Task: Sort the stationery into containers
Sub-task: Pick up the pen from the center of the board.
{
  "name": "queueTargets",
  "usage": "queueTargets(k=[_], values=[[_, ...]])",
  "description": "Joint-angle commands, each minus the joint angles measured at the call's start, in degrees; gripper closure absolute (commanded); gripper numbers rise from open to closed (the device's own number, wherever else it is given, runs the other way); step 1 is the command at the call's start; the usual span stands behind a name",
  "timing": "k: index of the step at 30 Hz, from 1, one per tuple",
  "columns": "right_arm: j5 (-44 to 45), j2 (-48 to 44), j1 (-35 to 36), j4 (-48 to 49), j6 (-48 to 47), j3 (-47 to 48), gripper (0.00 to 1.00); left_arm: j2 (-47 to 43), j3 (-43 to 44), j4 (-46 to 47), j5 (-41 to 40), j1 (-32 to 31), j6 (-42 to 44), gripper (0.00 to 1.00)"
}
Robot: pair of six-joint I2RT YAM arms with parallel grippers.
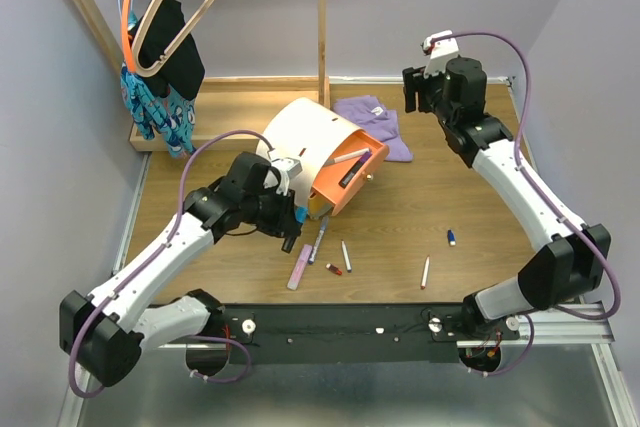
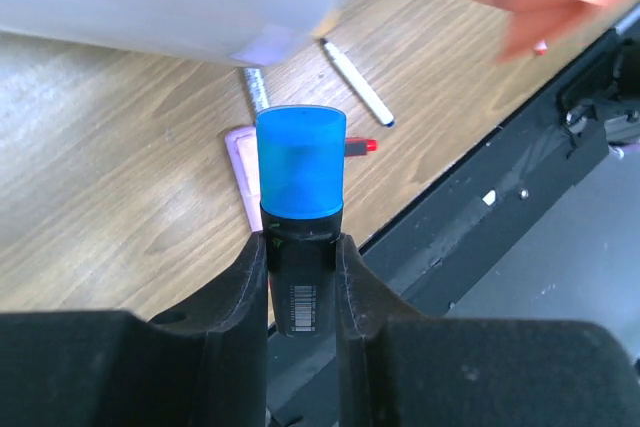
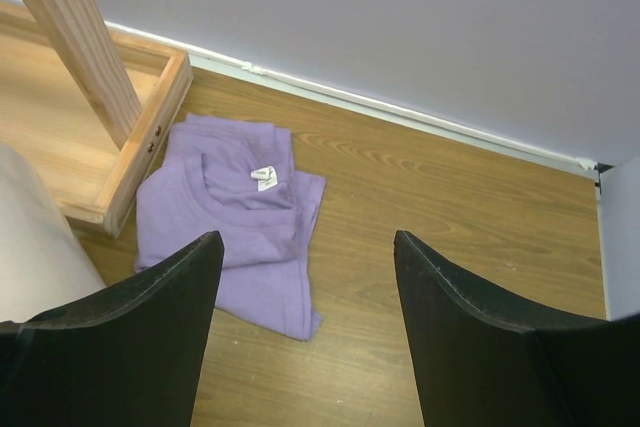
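Note:
My left gripper holds the marker with the blue cap and should next lift over the orange drawer (image 1: 345,192) to release it, since the drawer is outward of the gripper, to its right in the top view.
The cream-white cylinder container (image 1: 305,132) lies mid-table with its orange drawer (image 1: 345,192) open; a pink-tipped pen (image 1: 351,156) and a black marker (image 1: 349,175) lie in the drawer. My left gripper (image 1: 292,224) is shut on a black marker with a blue cap (image 2: 300,172), just left of the drawer. Below it lie a pink marker (image 1: 299,267), a grey pen (image 1: 320,239), a white pen (image 1: 346,256) and a small red piece (image 1: 333,269). Another white pen (image 1: 425,272) and a small blue piece (image 1: 452,237) lie to the right. My right gripper (image 1: 420,89) is open and empty at the far right.
A purple cloth (image 1: 380,119) lies behind the container, below my right gripper (image 3: 305,242). A wooden tray (image 1: 225,102) with an upright post (image 1: 322,17) and hangers with clothes (image 1: 160,57) stands at the back left. A black rail (image 1: 400,322) runs along the near edge.

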Motion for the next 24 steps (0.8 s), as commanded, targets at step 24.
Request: queueTargets(k=[24], values=[[-0.6, -9.0, -0.2, 0.7, -0.3, -4.0, 0.24, 10.9, 26.6, 15.5, 11.0, 2.2, 16.4, 1.00]])
